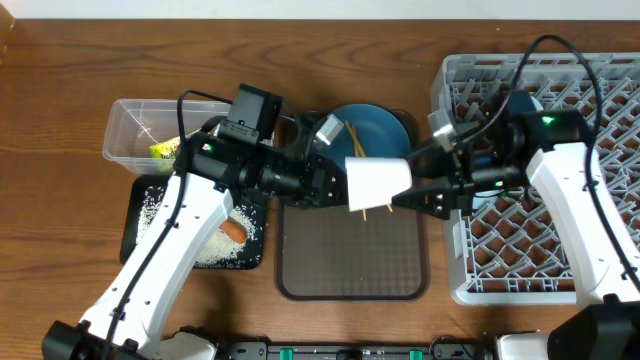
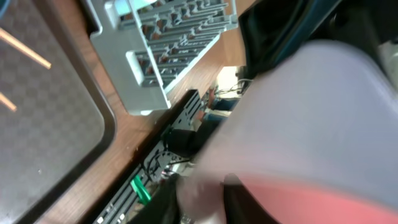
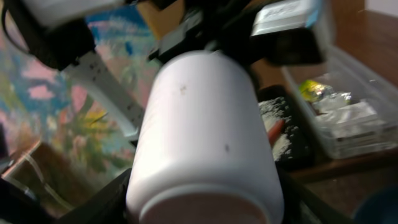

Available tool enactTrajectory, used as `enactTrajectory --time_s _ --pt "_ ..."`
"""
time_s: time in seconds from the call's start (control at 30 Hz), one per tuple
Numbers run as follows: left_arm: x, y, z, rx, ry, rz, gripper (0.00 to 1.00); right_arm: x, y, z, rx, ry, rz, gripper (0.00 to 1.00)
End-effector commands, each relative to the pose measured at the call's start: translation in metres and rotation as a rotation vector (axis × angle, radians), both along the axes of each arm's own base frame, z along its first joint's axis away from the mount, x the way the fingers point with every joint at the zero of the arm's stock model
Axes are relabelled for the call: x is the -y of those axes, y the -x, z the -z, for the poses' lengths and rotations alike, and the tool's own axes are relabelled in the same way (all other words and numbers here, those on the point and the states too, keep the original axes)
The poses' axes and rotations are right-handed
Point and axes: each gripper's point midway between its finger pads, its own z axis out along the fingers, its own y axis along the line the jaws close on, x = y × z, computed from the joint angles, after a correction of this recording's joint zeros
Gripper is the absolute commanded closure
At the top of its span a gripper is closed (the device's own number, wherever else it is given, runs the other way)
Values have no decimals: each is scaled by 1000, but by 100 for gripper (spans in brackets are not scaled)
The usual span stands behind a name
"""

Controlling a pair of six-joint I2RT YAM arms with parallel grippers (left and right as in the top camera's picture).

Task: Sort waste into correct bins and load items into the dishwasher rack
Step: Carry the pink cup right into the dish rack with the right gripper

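Note:
I should swing my right gripper to its right in the overhead view, over the rack's open wires, turn the cup's rim down, lower the cup (image 1: pixel 378 183) and release it.
A white cup (image 1: pixel 378 183) (image 3: pixel 205 137) hangs on its side over the brown serving tray (image 1: pixel 350 260), between my two grippers. My right gripper (image 1: pixel 418 190) (image 3: pixel 199 205) is shut on its base end. My left gripper (image 1: pixel 335 182) (image 2: pixel 202 186) is at the rim end, with its fingers apart around the cup wall (image 2: pixel 311 112). Behind the cup, the blue plate (image 1: pixel 375 128) carries wooden chopsticks (image 1: pixel 352 135). The grey dishwasher rack (image 1: pixel 600 80) (image 2: pixel 161 56) stands on the right.
At the left, the clear tub (image 1: pixel 130 125) (image 3: pixel 348 118) holds a yellow-green wrapper (image 1: pixel 165 152) and crumpled paper (image 3: pixel 351 115). In front of it, the black tray (image 1: pixel 140 225) holds rice and an orange carrot (image 1: pixel 233 230) (image 3: pixel 275 129).

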Motion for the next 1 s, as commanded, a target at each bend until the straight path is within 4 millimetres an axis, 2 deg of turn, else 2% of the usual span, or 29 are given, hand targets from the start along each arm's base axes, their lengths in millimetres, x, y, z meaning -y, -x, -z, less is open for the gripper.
enactTrajectory --time_s 0.0,0.3,0.37,0.4,0.53,0.73,0.8,0.87,0.97 --pt "-2 -3 10 27 -65 -19 70 9 -10 -21 -5 -88 52 76" --pt "-14 -18 27 72 -178 -89 66 28 -20 -1 -68 33 120 79" --pt "-17 -21 32 83 -208 -104 65 35 -24 4 -92 60 148 81" --pt "-18 -22 33 87 -218 -110 61 39 -26 6 -104 72 163 82" --pt "-24 -27 41 103 -275 -136 60 62 -36 16 -173 134 247 85" --pt "-32 -32 50 116 -343 -166 55 111 -57 31 -358 231 455 95" --pt "-33 -32 51 116 -349 -168 54 133 -66 40 -445 280 558 97" --pt "-33 -32 51 116 -349 -168 54 157 -75 53 -539 340 675 99" --pt "-33 -32 51 116 -349 -168 52 204 -83 83 -739 489 931 99"
